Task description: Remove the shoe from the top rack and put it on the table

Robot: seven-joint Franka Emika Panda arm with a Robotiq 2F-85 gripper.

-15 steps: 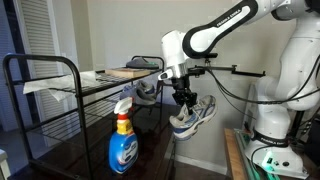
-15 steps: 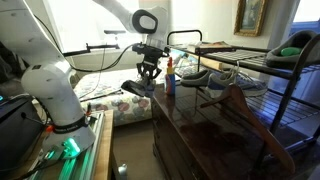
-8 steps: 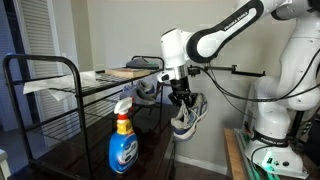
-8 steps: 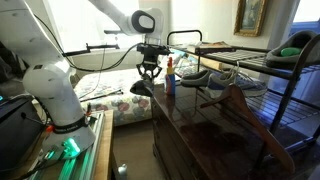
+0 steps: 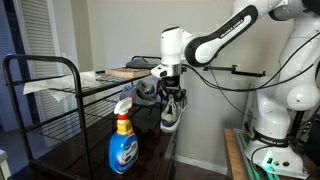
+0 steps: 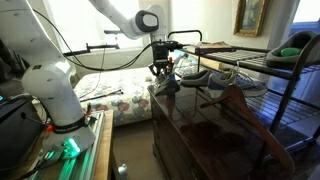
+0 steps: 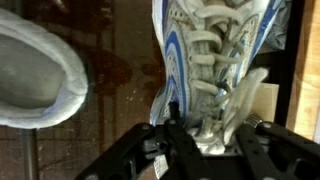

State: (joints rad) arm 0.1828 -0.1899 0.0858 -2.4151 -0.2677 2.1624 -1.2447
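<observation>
My gripper should lower the hanging shoe outward onto the bare tabletop [image 5: 152, 150] beside the blue spray bottle and let it go there, because that spot is below and outward of my gripper.
My gripper [image 5: 172, 96] is shut on the shoe [image 5: 170, 116], a grey-and-white mesh sneaker with white laces that hangs toe-down from my grip. It hangs above the near edge of the dark brown table [image 5: 95, 160]. In an exterior view the gripper [image 6: 163, 72] holds the shoe [image 6: 166, 86] just over the table [image 6: 215, 135] corner. In the wrist view the fingers [image 7: 205, 135] clamp the shoe [image 7: 215, 55] at its heel end, laces facing the camera. The top rack [image 5: 85, 87] [image 6: 240, 60] is beside the arm.
A blue spray bottle [image 5: 122, 142] stands on the table in front of the rack. A darker grey shoe-like object [image 5: 147, 92] [image 6: 203, 77] [image 7: 35, 70] lies on the lower shelf. A flat board [image 5: 125, 72] and a green item [image 6: 295, 45] rest on the top rack.
My gripper has moved sideways with the shoe, from beyond the table's edge to over its corner near the rack. The shoe has swung to hang more vertically.
</observation>
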